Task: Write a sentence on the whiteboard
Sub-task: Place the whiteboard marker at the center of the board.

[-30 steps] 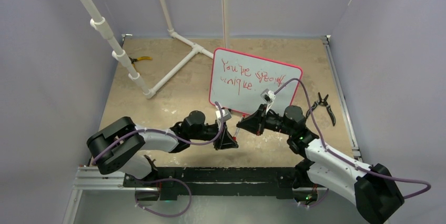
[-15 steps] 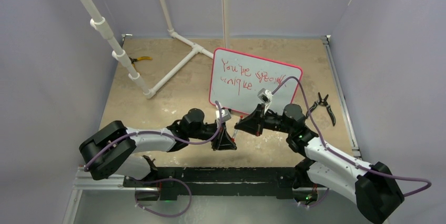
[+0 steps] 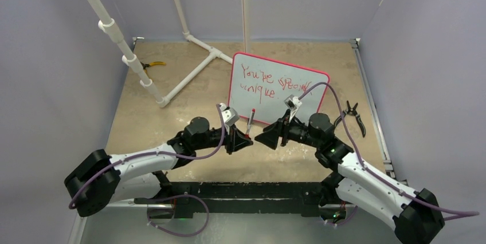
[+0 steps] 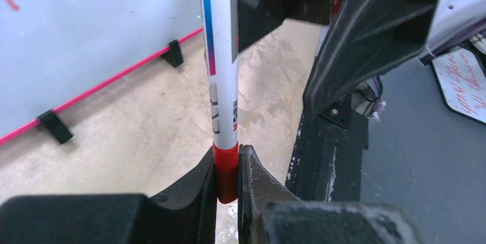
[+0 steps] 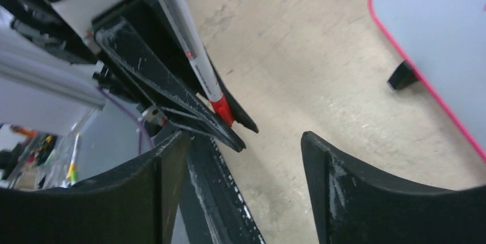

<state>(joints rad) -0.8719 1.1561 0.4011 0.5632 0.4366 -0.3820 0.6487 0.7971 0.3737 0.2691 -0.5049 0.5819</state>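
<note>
The sentence stands written. The left gripper moves away from the right gripper next and brings the marker down onto the table between the pipe frame and the whiteboard.
The whiteboard (image 3: pixel 269 108) stands tilted at the table's middle right, red-framed, and shows in both wrist views (image 4: pixel 86 26) (image 5: pixel 441 26). The sentence (image 3: pixel 256 74) runs across it in two red lines. My left gripper (image 3: pixel 243 140) (image 4: pixel 228 158) is shut on the red lower end of a white marker (image 3: pixel 250 121) (image 4: pixel 223 83) (image 5: pixel 183 32). The marker sticks up in front of the board's near edge, apart from it. My right gripper (image 3: pixel 262 138) (image 5: pixel 243 138) faces the left one, open and holding nothing, its jaws just short of the marker.
A white PVC pipe frame (image 3: pixel 195 72) lies at the back left with a slanted pipe (image 3: pixel 114 38) rising from it. Yellow-handled pliers (image 3: pixel 152 65) lie by the left wall, black pliers (image 3: pixel 355 115) to the right of the board. Black board feet (image 5: pixel 401 75) rest on the tabletop.
My right gripper has opened and let go of the marker. The left gripper has drawn back to the left with the marker, which now points up.
</note>
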